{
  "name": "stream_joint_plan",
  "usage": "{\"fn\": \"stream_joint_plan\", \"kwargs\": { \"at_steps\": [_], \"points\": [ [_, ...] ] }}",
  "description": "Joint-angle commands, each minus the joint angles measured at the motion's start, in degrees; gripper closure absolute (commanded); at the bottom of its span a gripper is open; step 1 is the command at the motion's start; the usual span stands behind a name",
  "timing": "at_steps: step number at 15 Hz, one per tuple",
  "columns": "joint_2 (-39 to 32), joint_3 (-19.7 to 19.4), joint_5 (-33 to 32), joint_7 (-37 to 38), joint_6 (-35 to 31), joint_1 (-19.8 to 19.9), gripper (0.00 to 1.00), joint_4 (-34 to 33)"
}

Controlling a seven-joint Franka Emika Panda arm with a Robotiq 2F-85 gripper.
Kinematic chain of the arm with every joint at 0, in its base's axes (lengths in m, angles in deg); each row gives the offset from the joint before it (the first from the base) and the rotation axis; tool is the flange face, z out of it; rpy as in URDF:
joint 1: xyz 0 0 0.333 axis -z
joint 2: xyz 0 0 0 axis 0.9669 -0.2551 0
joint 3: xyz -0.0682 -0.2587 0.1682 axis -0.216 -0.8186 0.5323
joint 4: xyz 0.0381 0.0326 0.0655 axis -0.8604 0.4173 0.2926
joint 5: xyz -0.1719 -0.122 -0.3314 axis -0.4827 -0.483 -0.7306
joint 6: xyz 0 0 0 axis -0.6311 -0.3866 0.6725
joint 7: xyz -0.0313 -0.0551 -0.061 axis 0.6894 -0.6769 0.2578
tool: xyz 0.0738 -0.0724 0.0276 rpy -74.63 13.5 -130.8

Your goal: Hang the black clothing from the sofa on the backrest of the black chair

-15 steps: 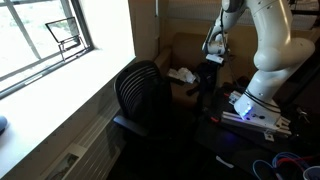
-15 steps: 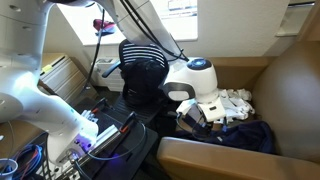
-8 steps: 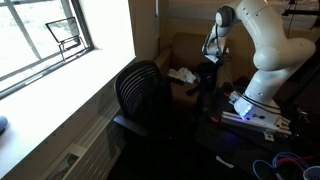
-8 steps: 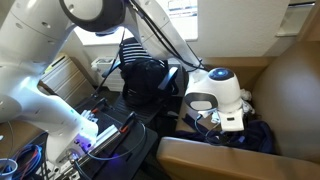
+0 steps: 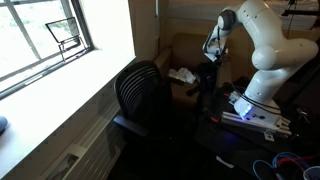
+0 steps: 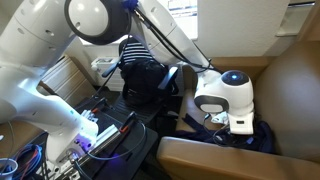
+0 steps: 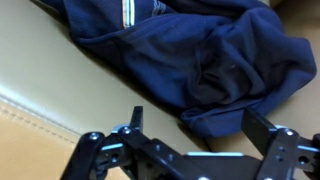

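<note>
I should move my gripper down next, away from the stitched seam of the sofa and onto the navy blue clothing's bunched fold (image 5: 209, 75) (image 7: 214, 82), because my open fingers are only above its edge.
The navy blue clothing (image 7: 190, 55) lies crumpled on the tan sofa seat (image 7: 60, 80), filling the upper part of the wrist view. It also shows as a dark heap in an exterior view (image 6: 264, 136). My gripper (image 7: 200, 135) is open and empty, its two fingers hovering just above the near edge of the clothing without touching it. In both exterior views the gripper (image 6: 238, 124) (image 5: 212, 62) points down over the sofa. The black chair (image 5: 140, 95) with its slatted backrest (image 6: 140, 62) stands beside the sofa.
A white cloth (image 5: 182, 75) lies on the sofa seat. The sofa's brown backrest (image 6: 215, 157) runs in front of one camera. The robot base with cables (image 5: 255, 110) and a window wall (image 5: 60, 40) flank the chair.
The wrist has swung along the sofa toward the dark clothing and now hangs right over it. The gripper has stayed open.
</note>
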Motion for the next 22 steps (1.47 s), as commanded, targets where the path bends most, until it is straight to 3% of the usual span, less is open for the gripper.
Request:
{"fn": "stream_joint_plan", "kwargs": {
  "at_steps": [1,4,6,9,10,14,16,18,20,21,22],
  "points": [
    [-4.7,-2.1,3.2,12.1,-7.3,-5.2,0.00,-0.8],
    [-7.7,-1.9,-0.4,13.2,-6.5,-5.5,0.00,-5.2],
    [-11.4,-4.0,-1.7,14.6,-6.9,-6.4,0.00,-9.5],
    [-16.0,-5.4,-6.0,13.7,-5.1,-3.8,0.00,-17.1],
    [-12.2,-4.6,-5.0,14.3,-6.2,-5.8,0.00,-11.0],
    [-15.4,-5.1,-6.3,14.3,-6.2,-3.9,0.00,-15.5],
    [-17.6,0.2,-9.5,6.3,-8.6,0.6,0.00,-20.7],
    [-20.4,3.6,-11.9,1.5,-6.5,3.4,0.00,-26.2],
    [-23.8,7.6,-14.8,-3.4,-1.0,6.9,0.00,-33.0],
    [-25.6,5.9,-15.9,-2.6,5.0,6.0,0.00,-35.8],
    [-20.9,5.3,-13.8,-0.6,-1.6,3.9,0.00,-27.2]
  ]
}}
